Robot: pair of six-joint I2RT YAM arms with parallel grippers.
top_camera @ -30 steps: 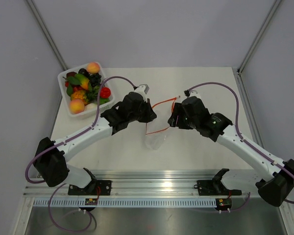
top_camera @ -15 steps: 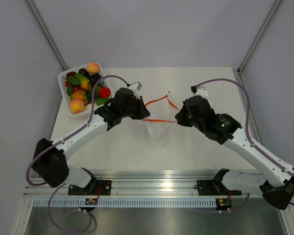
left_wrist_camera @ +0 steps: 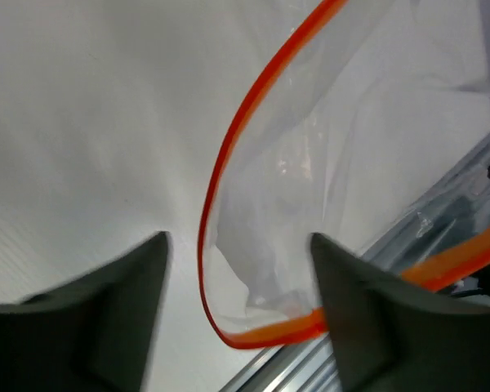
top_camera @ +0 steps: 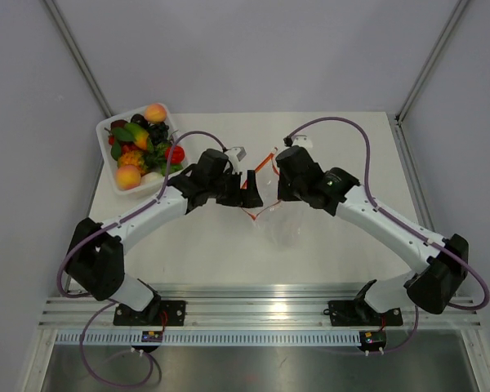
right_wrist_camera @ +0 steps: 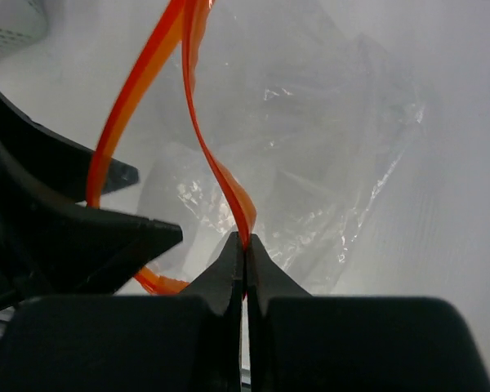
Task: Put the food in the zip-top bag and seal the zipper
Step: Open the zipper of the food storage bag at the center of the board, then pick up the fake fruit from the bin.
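My left gripper leaves the bag next, then moves down to the red round fruit [top_camera: 176, 154] at the tray, since my right gripper holds one piece of the zipper.
The zip-top bag [top_camera: 281, 230] hangs crumpled and clear between my two grippers at the table's middle, its mouth partly open. Its red zipper [right_wrist_camera: 198, 139] curls upward. My right gripper [right_wrist_camera: 245, 242] is shut on one strip of the zipper. My left gripper [left_wrist_camera: 237, 249] is open, and the zipper's other strip [left_wrist_camera: 215, 184] loops between its fingers, brushing the right one. From above, the left gripper [top_camera: 251, 196] and right gripper [top_camera: 278, 184] are close together. The food lies in the white tray [top_camera: 106, 127] at the back left: a peach [top_camera: 154, 113] and a red round fruit [top_camera: 175, 153] among others.
The tray holds several more toy fruits and green leaves. The left arm [top_camera: 155, 214] reaches past the tray's near corner. A metal rail [top_camera: 261, 290] runs along the table's near edge. Grey walls enclose the table on three sides.
The left gripper has opened and let go of the zipper. The right gripper shut on the zipper's other strip and swung left toward the centre, so the bag's mouth narrowed.
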